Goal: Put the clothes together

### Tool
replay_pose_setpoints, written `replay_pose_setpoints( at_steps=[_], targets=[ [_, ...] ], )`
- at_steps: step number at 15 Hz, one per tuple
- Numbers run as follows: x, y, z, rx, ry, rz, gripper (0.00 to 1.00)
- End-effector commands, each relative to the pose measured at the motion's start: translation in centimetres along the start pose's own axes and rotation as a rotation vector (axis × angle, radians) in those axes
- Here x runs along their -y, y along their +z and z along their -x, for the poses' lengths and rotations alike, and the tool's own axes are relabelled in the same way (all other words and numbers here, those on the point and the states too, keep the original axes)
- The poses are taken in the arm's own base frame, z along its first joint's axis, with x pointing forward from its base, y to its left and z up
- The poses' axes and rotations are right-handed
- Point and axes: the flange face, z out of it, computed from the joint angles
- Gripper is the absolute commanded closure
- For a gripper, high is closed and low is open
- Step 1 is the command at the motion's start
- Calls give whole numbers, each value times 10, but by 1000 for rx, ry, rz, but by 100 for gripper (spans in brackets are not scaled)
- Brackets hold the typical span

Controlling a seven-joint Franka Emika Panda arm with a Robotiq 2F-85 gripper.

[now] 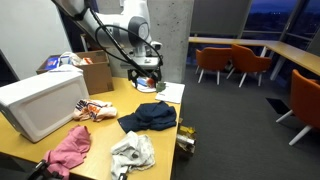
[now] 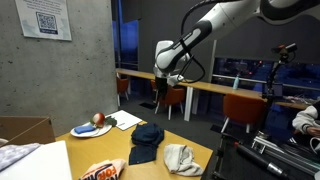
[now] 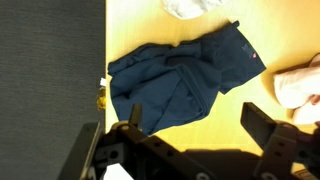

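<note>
My gripper moves down, open, onto the bunched middle of the navy blue cloth (image 1: 148,118) (image 3: 195,88) next, since that crumpled cloth lies well below it on the tabletop.
A navy blue cloth (image 1: 148,118) lies crumpled near the middle of the wooden table, also seen in an exterior view (image 2: 147,138) and in the wrist view (image 3: 185,75). A white-grey cloth (image 1: 132,152) (image 2: 182,157) lies near the table edge; its rim shows in the wrist view (image 3: 195,8). A pink cloth (image 1: 70,148) lies apart from both, at the wrist view's right edge (image 3: 300,85). My gripper (image 1: 147,72) (image 2: 160,92) (image 3: 195,125) hangs open and empty well above the navy cloth.
A white box (image 1: 45,103), a cardboard box (image 1: 97,72), a peach cloth with lettering (image 1: 95,108), a plate with an apple (image 2: 95,124) and a paper sheet (image 1: 170,92) share the table. The table edge (image 3: 105,60) borders dark carpet. Orange chairs (image 1: 235,62) stand behind.
</note>
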Motion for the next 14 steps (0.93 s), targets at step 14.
replay_pose_setpoints(
  at_steps=[14],
  targets=[
    [53,194,-45,56,1,38,0]
  ],
)
